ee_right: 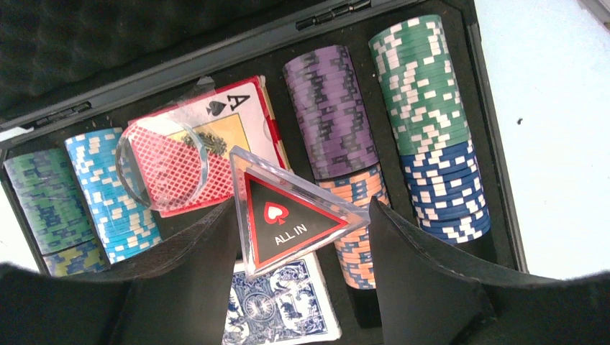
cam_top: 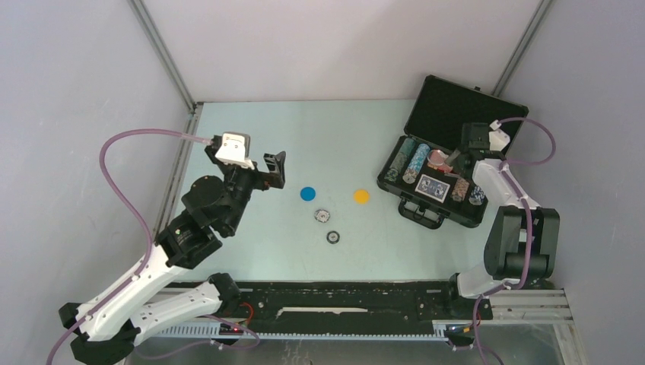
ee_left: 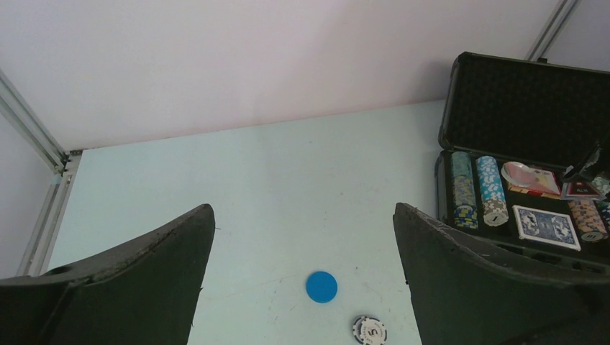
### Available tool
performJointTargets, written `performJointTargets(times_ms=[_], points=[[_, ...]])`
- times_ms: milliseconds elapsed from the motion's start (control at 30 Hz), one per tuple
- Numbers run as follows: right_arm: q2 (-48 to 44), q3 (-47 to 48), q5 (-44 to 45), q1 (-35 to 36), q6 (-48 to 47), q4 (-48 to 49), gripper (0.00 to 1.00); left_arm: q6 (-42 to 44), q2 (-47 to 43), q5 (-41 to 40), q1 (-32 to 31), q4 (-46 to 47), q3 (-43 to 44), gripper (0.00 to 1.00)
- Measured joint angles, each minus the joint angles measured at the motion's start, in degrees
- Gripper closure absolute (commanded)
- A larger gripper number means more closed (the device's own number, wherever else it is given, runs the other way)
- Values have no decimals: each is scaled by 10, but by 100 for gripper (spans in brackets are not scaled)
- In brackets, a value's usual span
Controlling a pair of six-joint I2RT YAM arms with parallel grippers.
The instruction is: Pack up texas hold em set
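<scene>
I need to carry the triangle outward and down with my right gripper next, onto the red deck's ace end [ee_right: 243, 128], which lies free beside the clear round disc [ee_right: 162, 162].
The black briefcase [cam_top: 456, 103] of the texas hold em set lies open at the right, with rows of striped chips [ee_right: 331, 108], a red deck [ee_right: 237, 115] and a blue deck [ee_right: 280, 309] inside. My right gripper [ee_right: 302, 208] is shut on the clear red "ALL IN" triangle [ee_right: 288, 219], just above the blue deck. A clear round disc [ee_right: 162, 162] rests on the red deck. My left gripper [ee_left: 303, 208] hangs open and empty above the table, behind a blue disc [ee_left: 321, 286] and a white chip [ee_left: 369, 330].
On the table between the arms lie the blue disc [cam_top: 307, 193], a yellow disc [cam_top: 361, 196], the white chip [cam_top: 323, 216] and a dark chip [cam_top: 332, 237]. The case's raised lid [ee_left: 532, 93] stands behind the right gripper [cam_top: 456, 160]. Walls close in left and right.
</scene>
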Motion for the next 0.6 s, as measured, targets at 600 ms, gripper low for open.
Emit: performJointTargets(times_ms=[600], points=[[90, 50, 0, -2, -43, 40, 36, 0, 0, 0, 0, 9, -1, 0]])
